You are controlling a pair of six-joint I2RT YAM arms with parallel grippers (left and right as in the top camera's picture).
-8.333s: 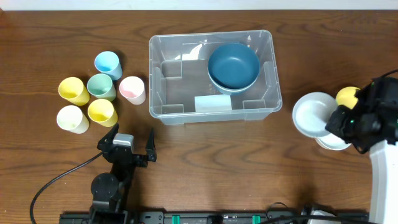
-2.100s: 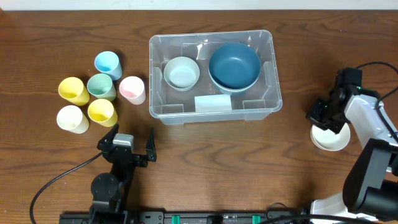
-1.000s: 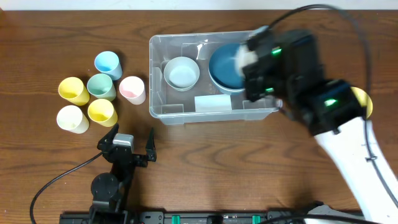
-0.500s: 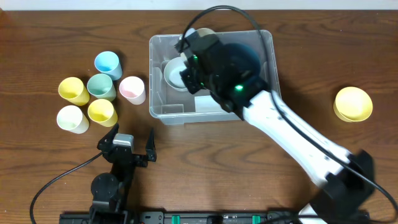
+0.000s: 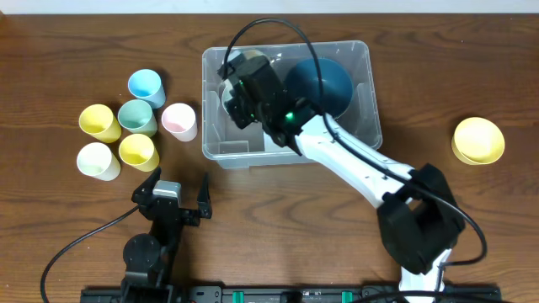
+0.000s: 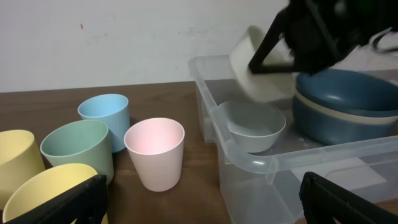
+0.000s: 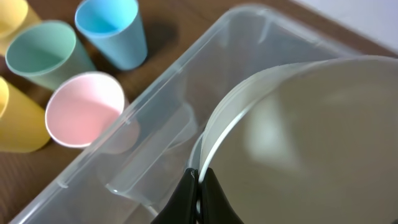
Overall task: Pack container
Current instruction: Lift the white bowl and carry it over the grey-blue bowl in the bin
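Observation:
My right gripper moves down and slightly toward the container's side by the pink cup, onto the pale bowl next, since the cream bowl still hangs above it.
The clear container (image 5: 207, 126) stands mid-table, holding a dark blue bowl (image 5: 328, 80) on the right and a pale bowl (image 6: 252, 124) on the left. My right gripper (image 5: 242, 88) reaches over the container's left half. It is shut (image 7: 199, 185) on the rim of a cream bowl (image 7: 311, 143), which hangs tilted (image 6: 264, 62) just above the pale bowl. My left gripper (image 5: 173, 198) rests open near the front edge, nothing between its fingers (image 6: 62, 202), facing the cups and the container's corner (image 6: 249, 163).
Several cups stand left of the container: blue (image 5: 145, 85), green (image 5: 136, 117), pink (image 5: 178, 121), yellow (image 5: 99, 123), another yellow (image 5: 137, 151), cream (image 5: 97, 160). A yellow bowl (image 5: 478, 139) sits at the far right. The right arm spans the table's middle.
My right arm has swung left across the container with the cream bowl, from over the blue bowl to above the pale bowl. The left arm has not moved.

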